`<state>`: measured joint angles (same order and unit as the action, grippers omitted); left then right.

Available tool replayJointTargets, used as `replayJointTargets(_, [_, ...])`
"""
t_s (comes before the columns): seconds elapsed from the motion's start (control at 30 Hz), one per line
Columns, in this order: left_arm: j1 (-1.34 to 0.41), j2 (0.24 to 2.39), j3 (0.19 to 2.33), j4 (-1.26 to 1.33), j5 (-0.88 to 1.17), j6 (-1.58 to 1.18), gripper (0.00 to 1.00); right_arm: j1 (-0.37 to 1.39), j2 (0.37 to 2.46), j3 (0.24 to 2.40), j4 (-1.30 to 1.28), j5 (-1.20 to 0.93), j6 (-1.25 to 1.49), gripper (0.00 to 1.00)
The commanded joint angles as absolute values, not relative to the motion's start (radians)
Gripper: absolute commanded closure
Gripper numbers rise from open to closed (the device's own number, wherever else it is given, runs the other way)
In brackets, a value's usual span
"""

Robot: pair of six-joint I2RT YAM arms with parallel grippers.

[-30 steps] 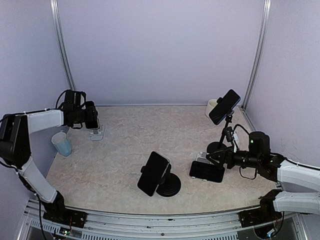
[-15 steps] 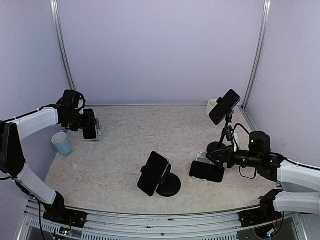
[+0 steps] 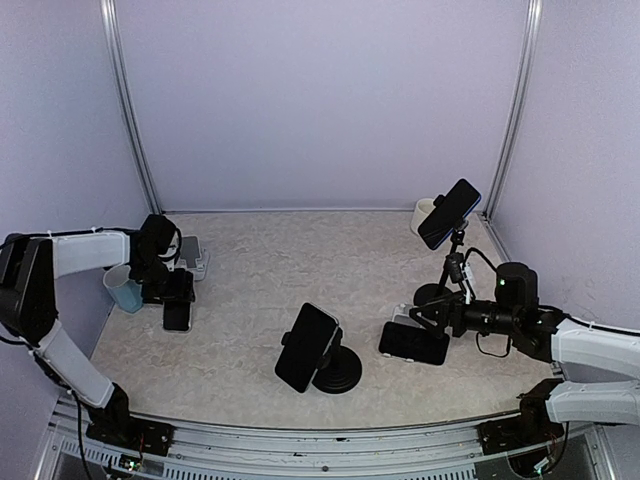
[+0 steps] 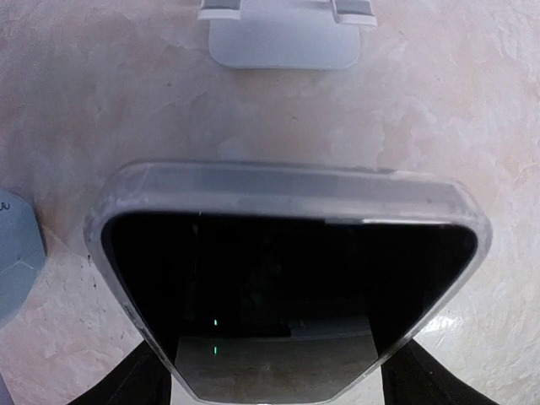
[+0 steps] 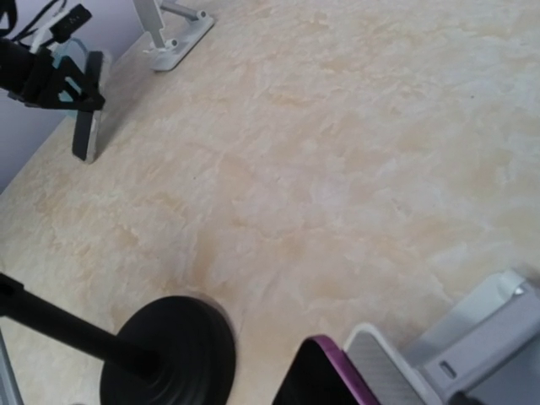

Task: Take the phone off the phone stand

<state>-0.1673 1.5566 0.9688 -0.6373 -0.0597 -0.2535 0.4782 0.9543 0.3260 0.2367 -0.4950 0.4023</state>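
Note:
My left gripper lowers the black phone flat onto the clear tabletop just below it next and releases, since the white stand is already bare.
My left gripper (image 3: pixel 176 288) is shut on a black phone in a clear case (image 3: pixel 178 312) and holds it low over the table, its lower end close to the surface. The phone's white stand (image 3: pixel 194 260) stands bare just behind it. In the left wrist view the phone (image 4: pixel 287 278) fills the frame between my fingers (image 4: pixel 139 380), with the white stand (image 4: pixel 283 38) beyond it. My right gripper (image 3: pixel 422 318) hovers beside a purple-edged phone (image 3: pixel 413 343) lying on another white stand (image 5: pixel 460 350). Its jaws are hidden.
A blue cup (image 3: pixel 122 288) stands left of my left gripper. A phone (image 3: pixel 307 346) sits on a black round-based stand (image 3: pixel 338 373) at front centre. Another phone (image 3: pixel 449 213) is on a tripod at back right, next to a white cup (image 3: pixel 424 214).
My left gripper has carried the phone off the white stand, down and toward the near side, to just above the table. The right arm has barely moved.

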Motion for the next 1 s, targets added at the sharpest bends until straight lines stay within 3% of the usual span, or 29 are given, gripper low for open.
replayJointTargets(0.0, [-0.181, 1.611, 0.968, -0.625, -0.06, -0.236, 0.47, 0.491, 0.961, 0.333, 0.265, -0.515, 0.392, 0.08])
replayJointTargets(0.37, [-0.174, 1.724, 0.959, -0.565, -0.089, -0.21, 0.43, 0.491, 0.943, 0.327, 0.249, -0.504, 0.399, 0.08])
replayJointTargets(0.73, [-0.196, 1.675, 0.942, -0.547, -0.088, -0.214, 0.02, 0.491, 0.923, 0.33, 0.227, -0.504, 0.403, 0.08])
replayJointTargets(0.97, [-0.216, 1.536, 0.914, -0.521, -0.027, -0.211, 0.01, 0.491, 0.886, 0.334, 0.19, -0.522, 0.391, 0.08])
